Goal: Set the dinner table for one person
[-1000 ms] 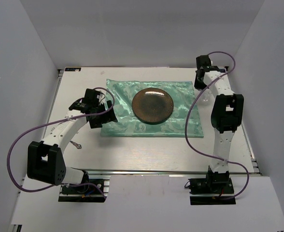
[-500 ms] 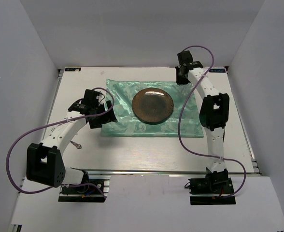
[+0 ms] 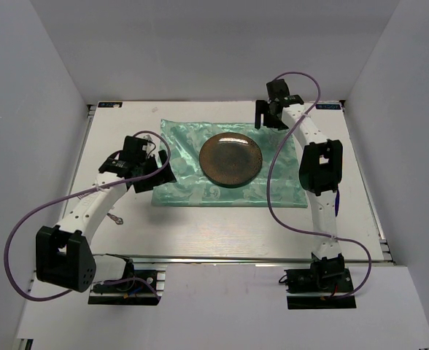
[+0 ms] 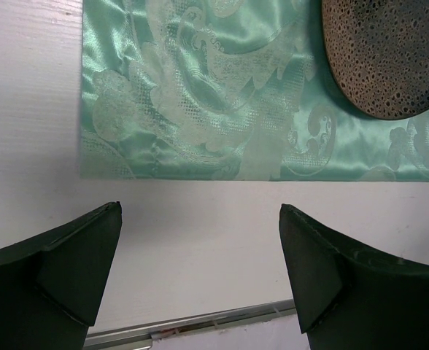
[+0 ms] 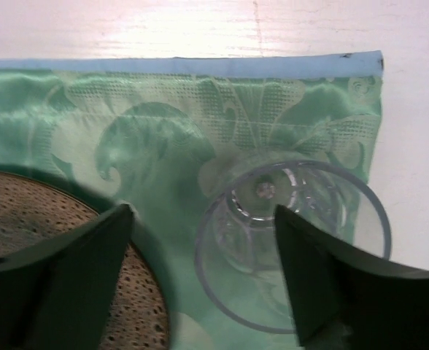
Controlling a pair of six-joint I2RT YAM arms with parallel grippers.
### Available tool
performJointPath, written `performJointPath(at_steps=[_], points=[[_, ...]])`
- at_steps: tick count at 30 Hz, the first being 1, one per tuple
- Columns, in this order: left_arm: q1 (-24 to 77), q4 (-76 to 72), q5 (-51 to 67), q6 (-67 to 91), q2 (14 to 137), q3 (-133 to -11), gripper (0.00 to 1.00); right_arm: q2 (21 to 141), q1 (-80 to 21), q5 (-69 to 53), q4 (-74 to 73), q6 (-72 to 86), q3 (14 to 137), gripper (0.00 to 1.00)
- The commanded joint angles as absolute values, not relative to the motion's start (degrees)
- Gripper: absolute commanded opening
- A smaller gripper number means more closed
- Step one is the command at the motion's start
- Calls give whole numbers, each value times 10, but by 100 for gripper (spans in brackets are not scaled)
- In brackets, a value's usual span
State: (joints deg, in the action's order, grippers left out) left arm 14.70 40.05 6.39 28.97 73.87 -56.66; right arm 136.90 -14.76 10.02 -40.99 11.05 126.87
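My right gripper swings back and down onto the thin dark blue item next, since that lies back from it and to its right in the top view.
The dinner table [image 3: 222, 226] is a white top with a mint-green patterned cloth [image 3: 200, 142] spread on it. A dark speckled plate [image 3: 230, 159] sits mid-cloth. A clear glass [image 5: 291, 240] stands upright on the cloth near its far right corner. My right gripper [image 5: 203, 210] hangs open just above it, one finger [image 5: 331, 292] over the glass mouth and the other over the plate's edge; from above, the right gripper [image 3: 267, 117] is over the cloth's far right part. My left gripper [image 4: 200, 207] is open and holds nothing, over bare table by the cloth's near left corner [image 3: 156, 176].
A small thin metal item [image 3: 114, 216] lies on the table beside the left arm. A metal rail [image 3: 236, 258] runs along the near edge. White walls close in the left, right and far sides. Purple cables loop off both arms.
The right arm has swung left from the table's far right corner to over the cloth, and its jaws have gone from shut to open above the glass. The left arm has barely shifted.
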Motion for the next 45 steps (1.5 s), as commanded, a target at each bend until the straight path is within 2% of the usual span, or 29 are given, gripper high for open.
performJointPath(at_steps=[1,6,8,10,12,13,15,16,20,25,34,45], points=[[146,395,55,291,726,-566,98,1329,-149,77,-379,126,1295,89],[146,401,37,294,717,-568,98,1246,-141,62,-393,141,1297,89],[161,422,-33,308,718,-583,98,1206,-129,69,-428,145,1289,89],[161,439,-37,309,701,-581,98,1174,-118,75,-452,152,1228,89],[147,452,-54,301,681,-562,98,1114,-91,68,-454,167,1147,89],[147,458,-72,289,664,-556,98,1061,-84,56,-449,171,1055,89],[152,470,-143,287,643,-537,98,998,-62,75,-423,187,946,89],[159,468,-157,298,632,-529,98,931,-52,102,-407,191,839,89],[159,443,-119,285,588,-514,98,812,-7,144,-381,230,643,89],[159,452,-103,285,592,-521,98,742,69,178,-374,261,520,89],[171,447,-102,282,571,-517,98,735,161,160,-395,245,490,89],[181,447,-103,281,556,-516,98,863,163,102,-383,228,439,86]])
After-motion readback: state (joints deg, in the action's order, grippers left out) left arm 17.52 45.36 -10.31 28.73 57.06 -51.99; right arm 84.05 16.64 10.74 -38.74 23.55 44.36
